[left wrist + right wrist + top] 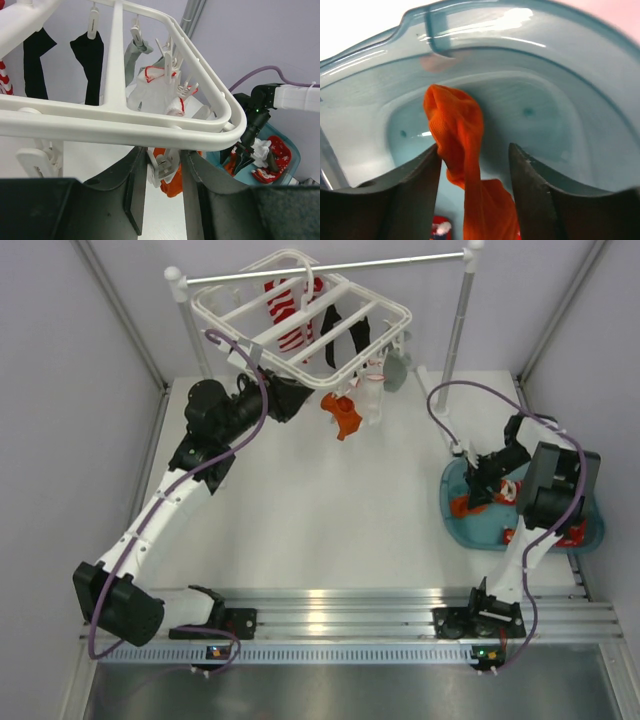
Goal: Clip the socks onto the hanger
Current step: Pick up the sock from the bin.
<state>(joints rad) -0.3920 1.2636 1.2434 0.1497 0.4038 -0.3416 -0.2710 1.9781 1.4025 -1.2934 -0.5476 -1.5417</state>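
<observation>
The robot's right hand will rise off the orange sock and then come down around the sock near its standing end (464, 506) (458, 126), because only one finger touches it.
The white hanger (226, 322) hangs from the rail with red-and-white striped (285, 310), black (345, 335), orange (343, 415), white (372, 395) and grey (397, 368) socks clipped to it. My left gripper (303, 398) is under its front bar (150, 132), fingers (134, 190) pressed on both sides of a small white clip (165, 167). My right gripper (478, 490) is down in the teal tray (446, 495), open, with a loose orange sock (457, 127) standing between its fingers (420, 175) and touching the left one.
The silver rail (330, 268) on white posts spans the back. The tray also holds red-and-white socks (516, 488) and a red one (572, 533). The tray wall (555, 95) curves close around the right gripper. Grey walls stand on both sides.
</observation>
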